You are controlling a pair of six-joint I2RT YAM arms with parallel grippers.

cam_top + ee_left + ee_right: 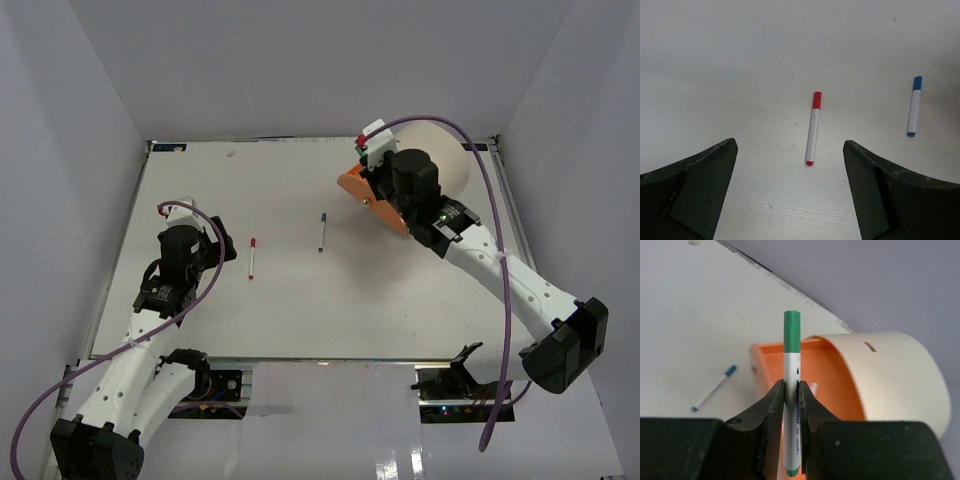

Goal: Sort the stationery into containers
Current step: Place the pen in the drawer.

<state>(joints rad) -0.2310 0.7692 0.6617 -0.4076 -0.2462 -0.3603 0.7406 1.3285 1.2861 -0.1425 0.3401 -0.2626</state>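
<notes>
My right gripper will go down toward the right in the wrist view to let go of the white marker, because the orange drawer's opening [356,172] [826,375] is below it on that side.
My right gripper [791,390] is shut on a white marker with a green cap [792,370], held over the open orange drawer [825,385] of the cream cylindrical organiser [890,375]. The organiser [445,160] lies at the table's back right with the orange drawer [360,190] pulled out. A red-capped marker [252,257] and a blue-capped marker [322,230] lie on the table. My left gripper [790,195] is open and empty, just short of the red marker [813,129]; the blue marker [914,106] lies to its right.
The white table [300,300] is walled in by grey panels on three sides. A purple cable [510,280] runs along the right arm. The yellow and grey drawers are not visible.
</notes>
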